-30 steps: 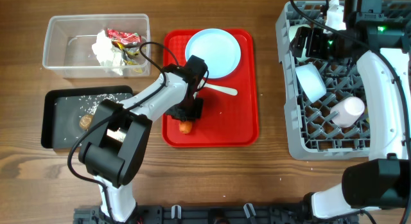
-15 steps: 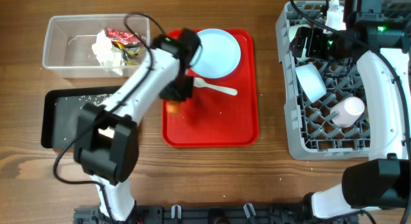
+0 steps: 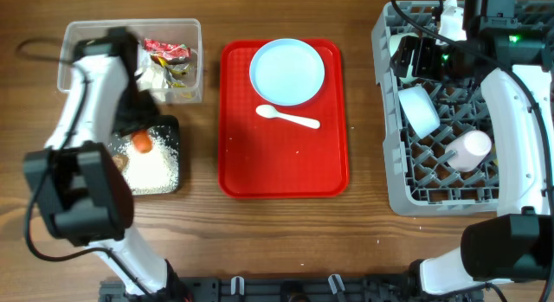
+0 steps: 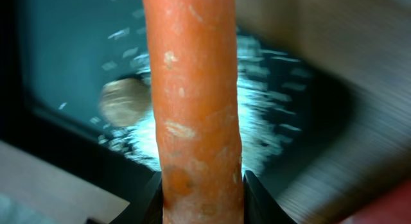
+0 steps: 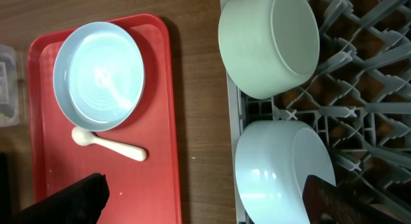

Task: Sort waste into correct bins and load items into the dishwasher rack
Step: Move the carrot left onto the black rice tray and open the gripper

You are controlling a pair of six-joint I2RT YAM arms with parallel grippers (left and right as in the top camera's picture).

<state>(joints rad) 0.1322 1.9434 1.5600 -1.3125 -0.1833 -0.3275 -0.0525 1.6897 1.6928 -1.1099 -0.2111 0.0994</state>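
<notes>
The left gripper goes to the left in the overhead view and down beside the brown lump next to release the carrot (image 3: 142,143), as the black tray holds food.
My left gripper (image 3: 138,139) is shut on the orange carrot (image 3: 142,143) and holds it just above the black tray (image 3: 172,125). In the left wrist view the carrot (image 4: 196,102) fills the jaws (image 4: 200,201), above white rice (image 4: 260,121) and a brown lump (image 4: 122,102). The clear tub (image 3: 86,42) holds tissue (image 3: 161,80) and wrappers (image 3: 168,49). The blue plate (image 3: 287,71) and white spoon (image 3: 287,118) lie on the red tray. My right gripper (image 5: 205,205) is open and empty over the grey rack (image 3: 394,185), beside two bowls (image 5: 270,41) (image 5: 286,169).
The red tray (image 3: 286,168) lies mid-table between the bins and the rack. A pink cup (image 3: 467,151) lies in the rack. Rice (image 3: 154,168) is piled in the black tray. The right arm (image 3: 519,103) curves over the rack's right side.
My left gripper lifted the carrot off the red tray and swung it left, over the black tray. The right arm has not moved.
</notes>
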